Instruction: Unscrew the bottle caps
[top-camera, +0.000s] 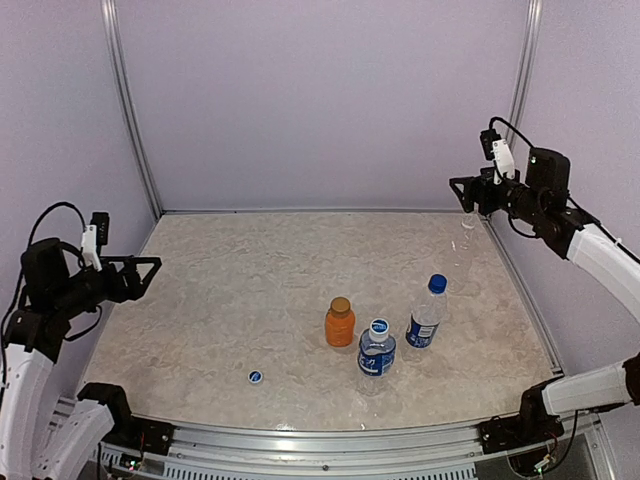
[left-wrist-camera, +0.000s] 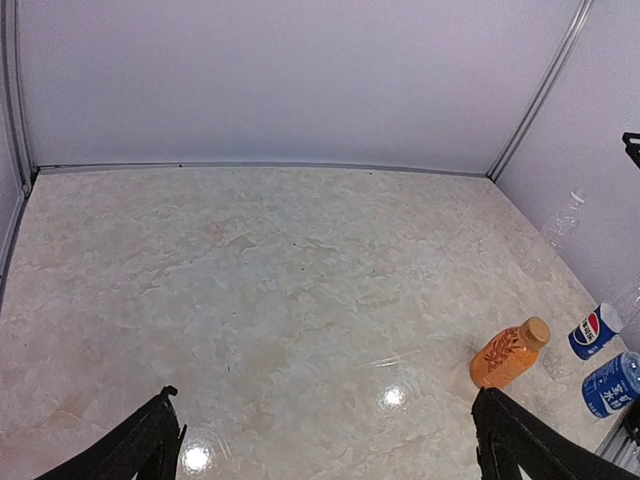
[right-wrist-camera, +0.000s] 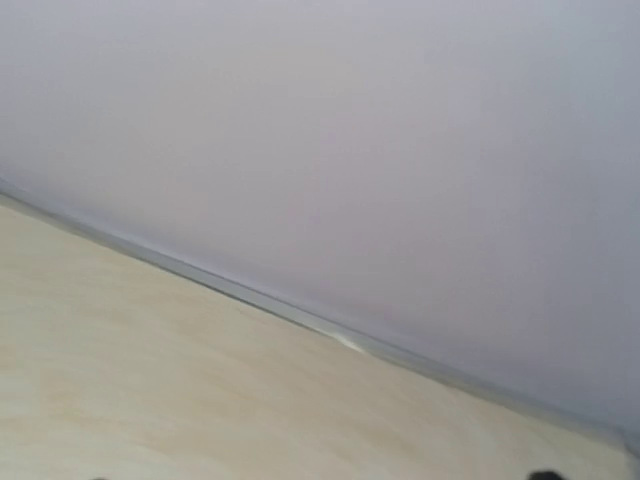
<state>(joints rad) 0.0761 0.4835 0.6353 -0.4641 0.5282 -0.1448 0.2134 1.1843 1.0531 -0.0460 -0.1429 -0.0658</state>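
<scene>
The right gripper moves down and back, toward the left in the top view, onto the white-marked bottle cap (top-camera: 379, 327) next, as that cap still closes its bottle.
Three bottles stand at the table's front centre: a short orange bottle (top-camera: 340, 327) with a golden-brown cap (top-camera: 340, 303), a blue-labelled bottle (top-camera: 377, 355) with a white-marked blue cap (top-camera: 379, 326), and a second blue-labelled bottle (top-camera: 424, 325) with a plain blue cap (top-camera: 437, 283). A clear unlabelled bottle (top-camera: 467, 228) stands faintly at the far right. A loose white-marked blue cap (top-camera: 255, 376) lies on the table at front left. My left gripper (top-camera: 150, 265) is open and empty, raised at the left edge. My right gripper (top-camera: 463, 190) is open and empty, raised above the clear bottle.
The left wrist view shows the orange bottle (left-wrist-camera: 508, 355), the two blue-labelled bottles (left-wrist-camera: 597, 328) and the clear bottle (left-wrist-camera: 563, 222) at its right edge. The marble table (top-camera: 250, 290) is walled by pale panels. The right wrist view is blurred, showing only table and wall.
</scene>
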